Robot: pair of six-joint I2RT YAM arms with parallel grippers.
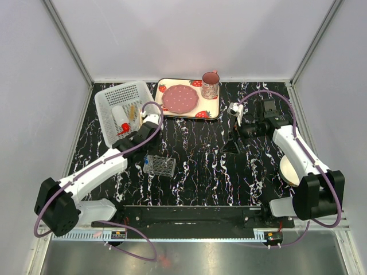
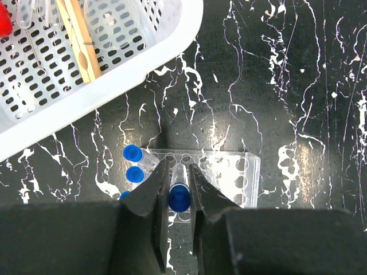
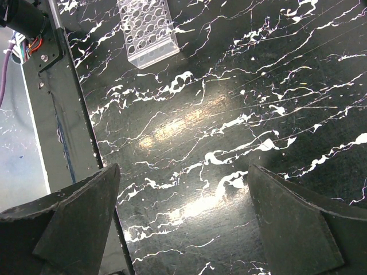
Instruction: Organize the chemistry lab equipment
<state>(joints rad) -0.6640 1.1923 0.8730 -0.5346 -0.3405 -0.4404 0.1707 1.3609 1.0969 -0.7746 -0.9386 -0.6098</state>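
The thin blue-capped tube in my left gripper needs to go down into the rack's far row next, beside the standing tubes, because the holes there are still empty.
My left gripper is shut on a thin blue-capped tube and holds it over the clear plastic grid rack. In the top view the gripper hangs just beyond the rack. Three blue-capped tubes stand at the rack's left end. A white perforated basket holds tan wooden sticks, clear glassware and the red-capped bottle. My right gripper is open and empty over bare table. The rack also shows in the right wrist view.
A strawberry-printed tray with a pink plate and a mug stands at the back centre. A cream round bowl lies under my right arm. The basket is at the back left.
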